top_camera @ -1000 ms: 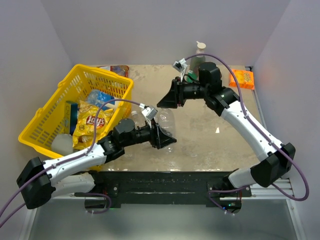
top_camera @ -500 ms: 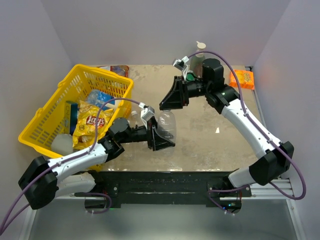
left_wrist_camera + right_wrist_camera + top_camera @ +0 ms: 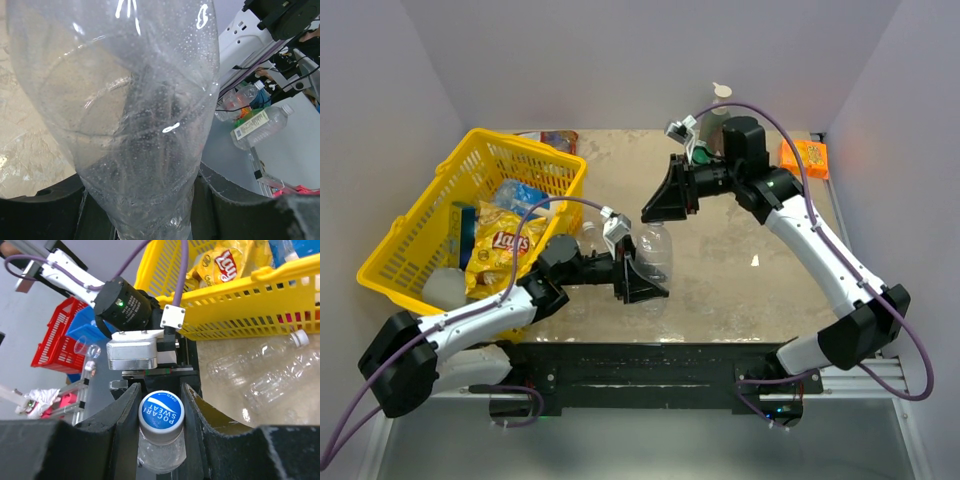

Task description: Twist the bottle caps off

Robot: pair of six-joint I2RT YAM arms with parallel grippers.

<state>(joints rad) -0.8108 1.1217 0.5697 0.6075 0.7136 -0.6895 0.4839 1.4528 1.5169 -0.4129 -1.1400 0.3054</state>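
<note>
My right gripper will move the bottle's cap toward the orange packet and down next, then release it, because bare tabletop is below my right gripper, to its right in the top view.
A clear bottle [image 3: 658,250] hangs above the table between my two grippers. My left gripper [image 3: 646,282] is shut on its lower body, and that body [image 3: 130,100] fills the left wrist view with the jaws [image 3: 150,215] pinching it. My right gripper [image 3: 655,212] is at the far end of the bottle. There it is shut on the blue and white bottle cap [image 3: 161,411], which sits squarely between both fingers. The top view does not show the cap, which lies under that gripper. Two more clear bottles [image 3: 250,365] lie on the table, one with a white cap [image 3: 300,337].
A yellow basket [image 3: 525,145] holding a Lay's bag [image 3: 505,245] and other packets stands at the left. A green pump bottle [image 3: 718,115] and an orange packet [image 3: 803,157] sit at the back right. Another clear bottle [image 3: 585,236] lies beside the left arm.
The left gripper has drawn the bottle slightly nearer, and the bottle now lies more in line with the right gripper, which followed. Both grips have held.
</note>
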